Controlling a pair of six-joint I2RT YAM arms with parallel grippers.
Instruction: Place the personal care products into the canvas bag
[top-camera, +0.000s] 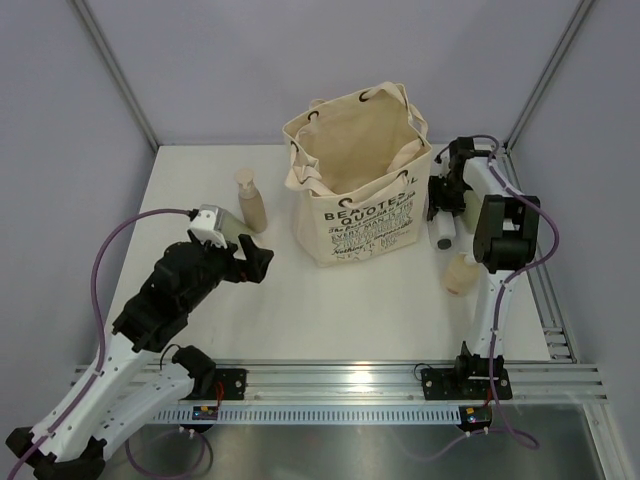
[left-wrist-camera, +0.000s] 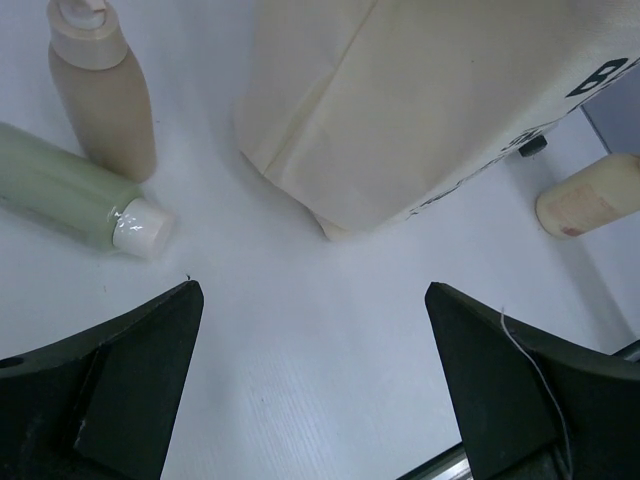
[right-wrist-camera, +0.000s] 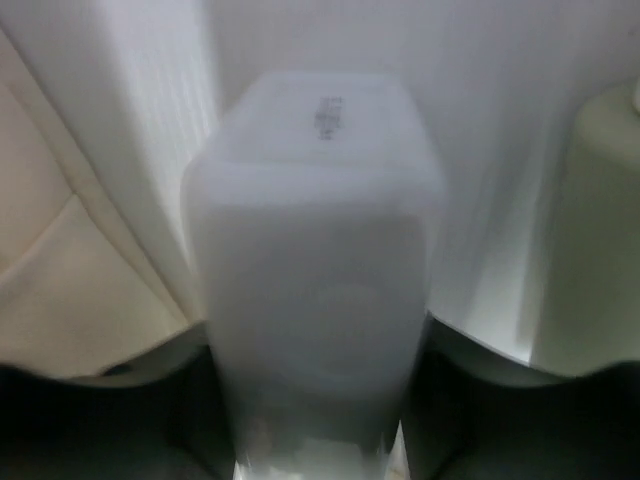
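Note:
The white tube goes up over the bag's rim next, then down and free, as the bag's opening (top-camera: 358, 146) lies above my right gripper, to its left in the top view.
The canvas bag (top-camera: 360, 170) stands open at the table's centre back, with black lettering on its front. My right gripper (top-camera: 443, 205) is down beside the bag's right side, its fingers pressed against both sides of a white tube (right-wrist-camera: 315, 260) that lies on the table (top-camera: 444, 236). A cream bottle (top-camera: 460, 275) stands just nearer than that. My left gripper (left-wrist-camera: 315, 300) hangs open over bare table left of the bag. Ahead of it stand a beige pump bottle (left-wrist-camera: 100, 90), also seen from above (top-camera: 250, 205), and a lying sage-green tube (left-wrist-camera: 70, 195) with a white cap.
The bag's wall (right-wrist-camera: 60, 290) is close on the left of the right gripper, and a pale greenish object (right-wrist-camera: 600, 230) is close on its right. The table's right edge and a metal rail (top-camera: 550, 310) run beside the right arm.

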